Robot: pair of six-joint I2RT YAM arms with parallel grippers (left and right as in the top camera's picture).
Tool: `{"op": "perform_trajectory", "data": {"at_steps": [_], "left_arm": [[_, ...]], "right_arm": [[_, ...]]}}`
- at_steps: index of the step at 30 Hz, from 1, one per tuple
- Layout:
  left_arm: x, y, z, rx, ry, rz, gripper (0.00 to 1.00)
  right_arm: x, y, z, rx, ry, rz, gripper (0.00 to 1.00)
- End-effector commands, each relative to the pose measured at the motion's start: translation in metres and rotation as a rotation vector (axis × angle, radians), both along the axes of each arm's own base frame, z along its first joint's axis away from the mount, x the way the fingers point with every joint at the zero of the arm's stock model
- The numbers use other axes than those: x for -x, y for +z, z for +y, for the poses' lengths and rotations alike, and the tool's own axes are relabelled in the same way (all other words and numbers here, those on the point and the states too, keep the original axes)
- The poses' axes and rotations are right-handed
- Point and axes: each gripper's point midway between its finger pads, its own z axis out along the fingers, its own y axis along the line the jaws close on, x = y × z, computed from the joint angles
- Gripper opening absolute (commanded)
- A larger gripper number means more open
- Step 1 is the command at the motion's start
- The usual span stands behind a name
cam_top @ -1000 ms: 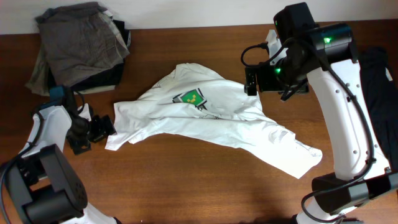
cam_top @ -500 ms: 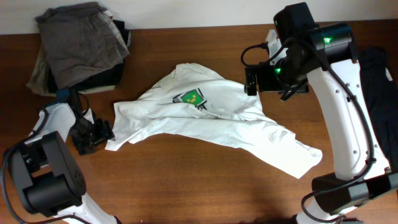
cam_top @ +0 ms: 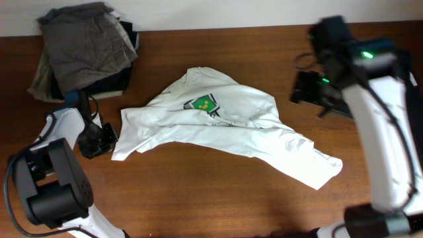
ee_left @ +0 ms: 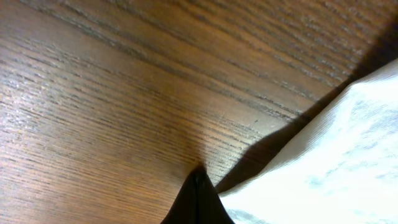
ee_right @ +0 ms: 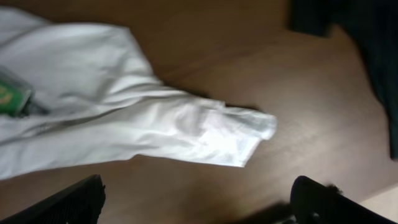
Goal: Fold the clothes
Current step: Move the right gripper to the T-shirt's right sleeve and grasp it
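Note:
The sleeve's cloth is bunched into raised creases just short of the sleeve's loose end, so my open right gripper should lower onto the shirt there next.
A white shirt [cam_top: 231, 129] with a green logo [cam_top: 202, 104] lies crumpled across the middle of the table. My left gripper [cam_top: 106, 139] sits low at the shirt's left corner. In the left wrist view its jaws [ee_left: 199, 186] are shut to a point on the wood, and the shirt's edge [ee_left: 323, 162] touches their right side. No cloth shows between them. My right gripper [cam_top: 303, 96] hovers above the table to the right of the shirt. It stands wide open [ee_right: 199, 205] and empty, with the shirt's sleeve end [ee_right: 239, 137] ahead of it.
A pile of grey and dark clothes [cam_top: 86, 49] sits at the back left corner. Another dark garment [cam_top: 403, 76] lies at the right edge and also shows in the right wrist view [ee_right: 367, 56].
My left gripper has closed beside the shirt's left corner after sliding slightly toward it. The right arm has swung to the right, away from the shirt, still open.

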Motion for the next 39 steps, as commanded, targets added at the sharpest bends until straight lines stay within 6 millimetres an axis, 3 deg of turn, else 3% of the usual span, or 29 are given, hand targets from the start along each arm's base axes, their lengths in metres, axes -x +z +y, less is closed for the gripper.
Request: {"op": "perform_trajectory", "data": {"at_steps": [1,3,6,14,17,26,32,39], "left_arm": [[0.002,-0.017,-0.004,0.015,0.003,0.026,0.0],[0.0,-0.018,-0.004,0.013,0.003,0.019,0.0],[-0.002,-0.018,-0.003,0.011,0.003,0.013,0.0],[-0.002,-0.018,-0.004,0.012,0.002,0.013,0.0],[-0.002,-0.018,-0.003,0.011,0.002,0.012,0.01],[-0.006,-0.018,-0.002,0.006,0.002,-0.007,0.01],[-0.008,-0.018,-0.002,0.004,0.002,-0.012,0.01],[-0.01,-0.018,-0.002,0.003,0.0,-0.018,0.01]], "right_arm": [[0.047,0.011,-0.046,0.001,-0.151,-0.036,0.99],[0.063,-0.002,-0.042,-0.069,-0.098,-0.003,0.99],[0.076,-0.032,-0.021,-0.191,0.024,0.034,0.99],[0.083,-0.157,0.005,-0.354,0.032,0.159,1.0],[0.09,-0.194,0.009,-0.376,0.027,0.204,0.99],[0.075,-0.225,0.019,-0.426,0.098,0.213,0.99],[0.074,-0.256,0.03,-0.438,0.123,0.302,0.93],[0.072,-0.259,0.037,-0.368,0.157,0.312,0.9]]}}
